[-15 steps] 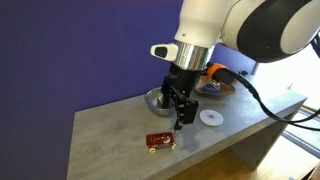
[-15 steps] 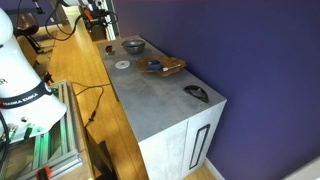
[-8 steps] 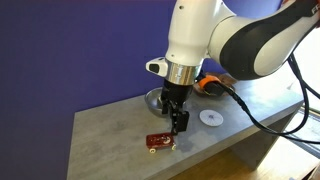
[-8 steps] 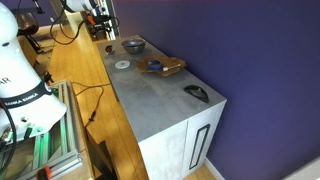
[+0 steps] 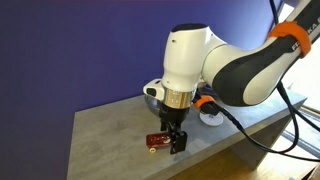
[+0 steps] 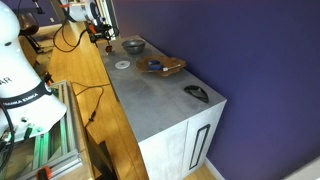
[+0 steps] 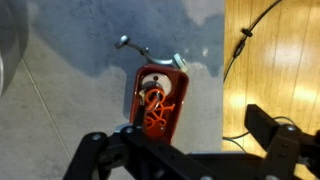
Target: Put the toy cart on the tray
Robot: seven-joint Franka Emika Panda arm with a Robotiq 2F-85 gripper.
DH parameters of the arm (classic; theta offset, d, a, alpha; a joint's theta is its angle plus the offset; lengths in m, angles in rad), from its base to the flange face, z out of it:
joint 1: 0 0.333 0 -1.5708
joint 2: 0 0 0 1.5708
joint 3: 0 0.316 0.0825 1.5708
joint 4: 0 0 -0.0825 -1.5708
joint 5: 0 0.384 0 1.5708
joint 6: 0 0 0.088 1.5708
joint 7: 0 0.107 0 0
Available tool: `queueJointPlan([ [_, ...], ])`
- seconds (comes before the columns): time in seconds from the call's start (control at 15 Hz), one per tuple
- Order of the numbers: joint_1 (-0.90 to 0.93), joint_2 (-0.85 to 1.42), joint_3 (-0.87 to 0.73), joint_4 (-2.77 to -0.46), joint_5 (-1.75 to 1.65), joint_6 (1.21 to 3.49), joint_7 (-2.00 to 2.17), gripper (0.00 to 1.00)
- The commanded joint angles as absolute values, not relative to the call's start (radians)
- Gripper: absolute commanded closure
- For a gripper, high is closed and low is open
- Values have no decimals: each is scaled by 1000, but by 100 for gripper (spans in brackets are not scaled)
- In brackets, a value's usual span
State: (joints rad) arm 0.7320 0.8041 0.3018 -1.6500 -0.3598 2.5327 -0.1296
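Observation:
The cart lies below and to the left in the wrist view, so next my gripper will shift that way and lower its open fingers astride the red body [image 5: 158,140] [image 7: 158,104].
The toy cart [image 5: 157,142] is a small red wagon lying on the grey counter near its front edge. In the wrist view the toy cart [image 7: 156,100] shows its thin handle pointing away. My gripper [image 5: 177,139] is low over the counter, right beside the cart. In the wrist view the gripper [image 7: 190,128] is open, with the cart close to one finger and nothing held. The tray [image 6: 162,66] is a brown dish with a wavy rim on the counter; the arm hides it in an exterior view.
A grey metal bowl [image 5: 151,95] stands behind the gripper and also shows in an exterior view [image 6: 133,45]. A small white disc [image 6: 121,65] lies near the tray. A dark object [image 6: 197,93] sits towards the counter's other end. A wooden floor with cables lies beside the counter.
The arm has come down and shifted slightly towards the cart. The open gripper is now right next to it. The cart has not moved.

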Motion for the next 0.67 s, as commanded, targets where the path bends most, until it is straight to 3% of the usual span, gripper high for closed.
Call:
queueJointPlan([
  [0.0,787,884,258,-1530,-360,2554,-121,0],
  [0.6,797,930,214,-1427,-342,2466,-133,0],
])
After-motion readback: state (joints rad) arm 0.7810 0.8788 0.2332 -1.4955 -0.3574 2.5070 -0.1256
